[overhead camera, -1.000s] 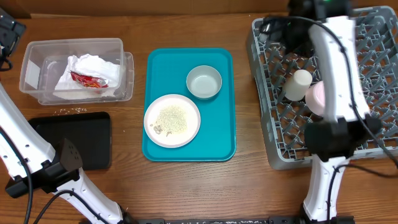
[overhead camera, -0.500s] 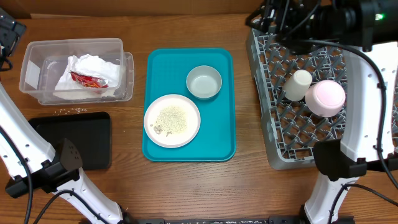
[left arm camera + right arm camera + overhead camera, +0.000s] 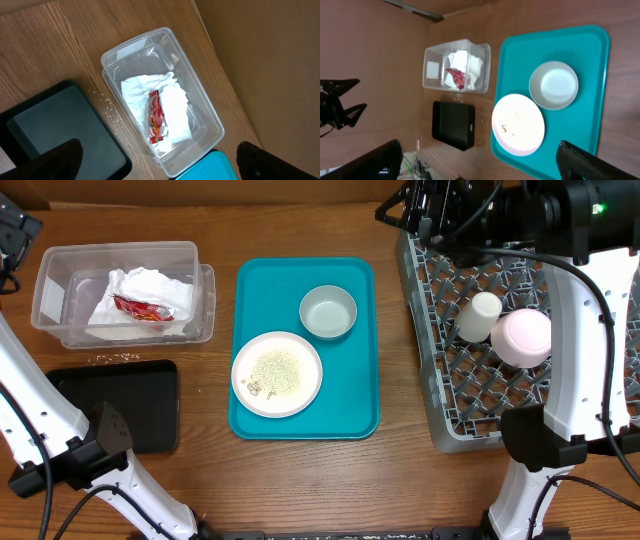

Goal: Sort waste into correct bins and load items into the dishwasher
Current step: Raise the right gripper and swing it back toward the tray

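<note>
My right gripper is to leave the rack next and go down onto the grey bowl's rim on the tub side, because the bare tray there leaves room for a finger.
A clear tub (image 3: 55,305) holds the white napkin (image 3: 145,285) and red wrapper (image 3: 140,308). They also show in the left wrist view, with the wrapper (image 3: 156,117) on the napkin (image 3: 175,112). A pale plate (image 3: 277,373) with rice crumbs and a grey bowl (image 3: 328,312) sit on the teal tray (image 3: 350,395). The grey rack (image 3: 590,300) holds a white cup (image 3: 478,316) and a pale pink bowl (image 3: 522,337). My left gripper (image 3: 160,165) is open and empty, high above the tub. My right gripper (image 3: 480,162) is open and empty, high over the rack's far left corner (image 3: 415,210). No chopsticks show.
A black tray (image 3: 120,405) lies in front of the tub, with a few crumbs (image 3: 115,358) on the wood between them. The table's back edge meets a brown wall. The right arm's white links stand over the rack's right side.
My right arm has swung from over the rack toward its far left corner, uncovering the pink bowl in the rack. The left arm and all other objects have stayed put.
</note>
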